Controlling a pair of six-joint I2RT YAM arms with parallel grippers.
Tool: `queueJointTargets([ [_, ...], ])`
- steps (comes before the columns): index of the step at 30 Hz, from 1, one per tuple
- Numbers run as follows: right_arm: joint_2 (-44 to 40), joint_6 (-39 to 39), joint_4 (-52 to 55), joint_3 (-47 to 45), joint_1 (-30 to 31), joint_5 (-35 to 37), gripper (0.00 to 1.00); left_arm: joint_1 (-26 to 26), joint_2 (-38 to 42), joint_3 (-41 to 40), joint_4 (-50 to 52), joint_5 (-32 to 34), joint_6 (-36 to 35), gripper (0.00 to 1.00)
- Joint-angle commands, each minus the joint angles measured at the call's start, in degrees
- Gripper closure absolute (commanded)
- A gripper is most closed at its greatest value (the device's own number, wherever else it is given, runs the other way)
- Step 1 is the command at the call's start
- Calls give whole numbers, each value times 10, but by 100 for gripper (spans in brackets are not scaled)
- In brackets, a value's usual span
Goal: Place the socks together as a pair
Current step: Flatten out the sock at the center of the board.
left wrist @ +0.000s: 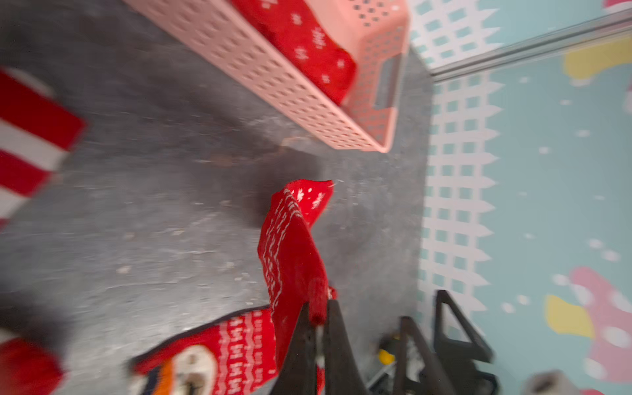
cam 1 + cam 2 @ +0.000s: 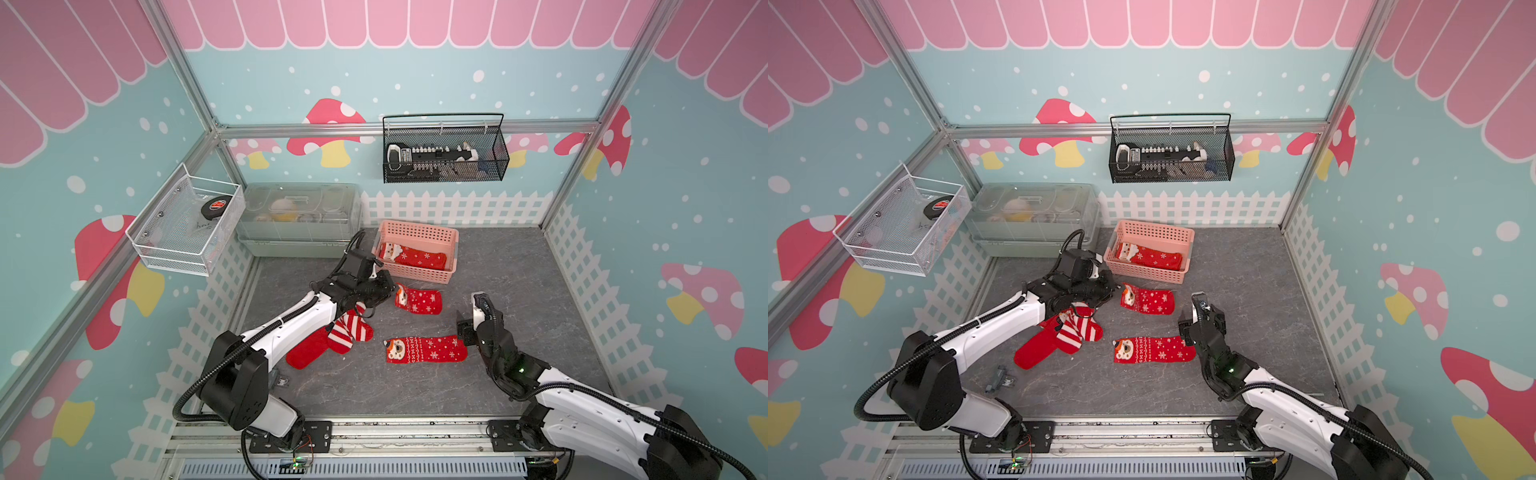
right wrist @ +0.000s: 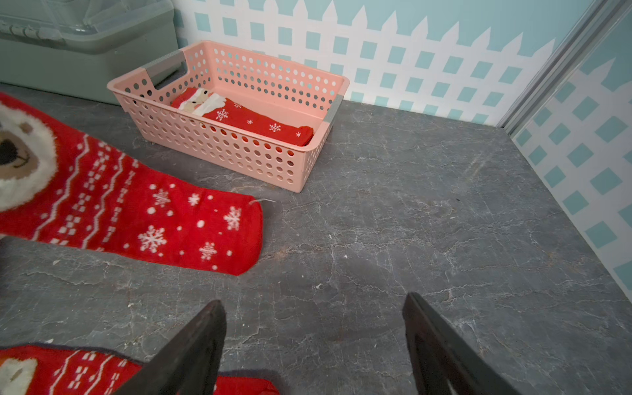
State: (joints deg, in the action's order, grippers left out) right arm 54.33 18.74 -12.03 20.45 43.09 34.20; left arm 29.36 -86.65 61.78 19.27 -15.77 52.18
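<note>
The matching bear-face sock (image 2: 426, 350) lies flat nearer my base, so my left gripper will next pull back and lower to the striped socks to release the red snowflake sock's cuff.
My left gripper (image 2: 390, 286) (image 1: 318, 309) is shut on the cuff end of a red snowflake sock (image 2: 419, 301) (image 1: 290, 239) just in front of the pink basket (image 2: 415, 227). A matching bear-face sock (image 2: 426, 350) (image 2: 1154, 350) lies flat nearer the front. My right gripper (image 2: 468, 311) (image 3: 314, 307) stands open over bare table just past that sock's toe (image 3: 244, 384). Two striped socks (image 2: 353, 328) lie partly under the left arm. Another snowflake sock (image 2: 415, 257) (image 3: 246, 118) lies inside the basket.
A clear lidded bin (image 2: 297, 216) stands at the back left beside the basket. A white wire basket (image 2: 187, 224) hangs on the left wall and a black mesh basket (image 2: 444, 153) on the back wall. A small dark object (image 2: 1000, 380) lies near the left arm's base.
</note>
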Motion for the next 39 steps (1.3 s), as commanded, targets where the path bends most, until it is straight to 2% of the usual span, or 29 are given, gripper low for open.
queueJointTargets([
  [1,21,2,-4,12,-5,-15,20,-7,8,-19,68,32,-93,100],
  [4,46,6,-11,18,-5,-31,20,-21,7,-38,74,44,-111,100],
  [11,93,22,-5,56,-7,-104,21,-33,56,-86,73,138,-125,97],
  [17,167,44,50,154,-9,-200,45,-37,93,-123,76,205,-130,84],
  [20,222,63,50,194,-10,-227,48,-38,110,-141,73,234,-126,67],
  [26,339,86,78,282,-12,-269,51,-41,171,-184,74,258,-116,54],
  [33,430,108,95,354,-23,-285,54,-40,231,-242,57,239,-70,51],
  [39,495,132,114,405,-44,-320,57,-41,238,-272,20,207,-24,51],
])
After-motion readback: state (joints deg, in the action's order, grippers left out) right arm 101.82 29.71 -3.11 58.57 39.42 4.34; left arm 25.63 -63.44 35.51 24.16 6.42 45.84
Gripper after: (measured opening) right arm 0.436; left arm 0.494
